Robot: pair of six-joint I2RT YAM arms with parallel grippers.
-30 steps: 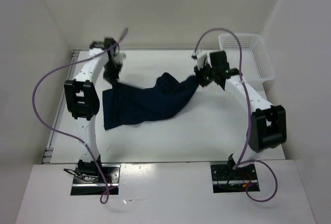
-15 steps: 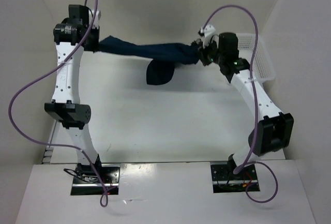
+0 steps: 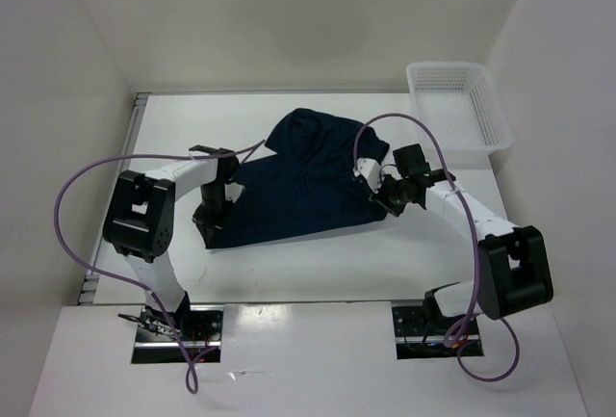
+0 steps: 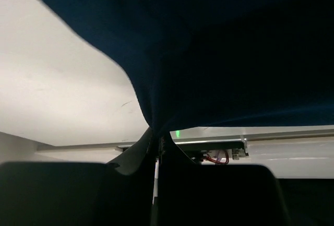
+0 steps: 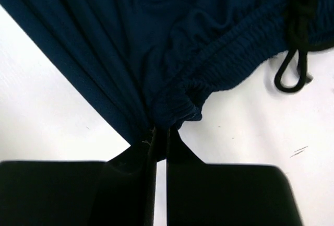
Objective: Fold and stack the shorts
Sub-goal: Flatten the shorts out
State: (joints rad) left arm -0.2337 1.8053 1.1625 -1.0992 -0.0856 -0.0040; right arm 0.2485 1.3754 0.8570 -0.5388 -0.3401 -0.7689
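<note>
The tabletop just back of my right gripper is bare, so it should next move back toward the near table edge and release the waistband corner there.
The dark navy shorts (image 3: 298,181) lie spread across the middle of the white table (image 3: 318,268). My left gripper (image 3: 210,222) is shut on their near left corner, and in the left wrist view the cloth (image 4: 219,54) drapes over the pinched fingers (image 4: 130,158). My right gripper (image 3: 377,200) is shut on the near right corner. The right wrist view shows the gathered elastic waistband (image 5: 209,80) bunched at the closed fingertips (image 5: 180,150), with a black drawstring loop (image 5: 290,74) lying on the table beside it.
A white mesh basket (image 3: 460,109) stands at the back right corner of the table. White walls enclose the table on the left, back and right. Purple cables loop from both arms.
Both arms have swung from the back of the table toward the front, pulling the stretched, lifted shorts down; they now lie spread flat on the table, both grips unchanged.
</note>
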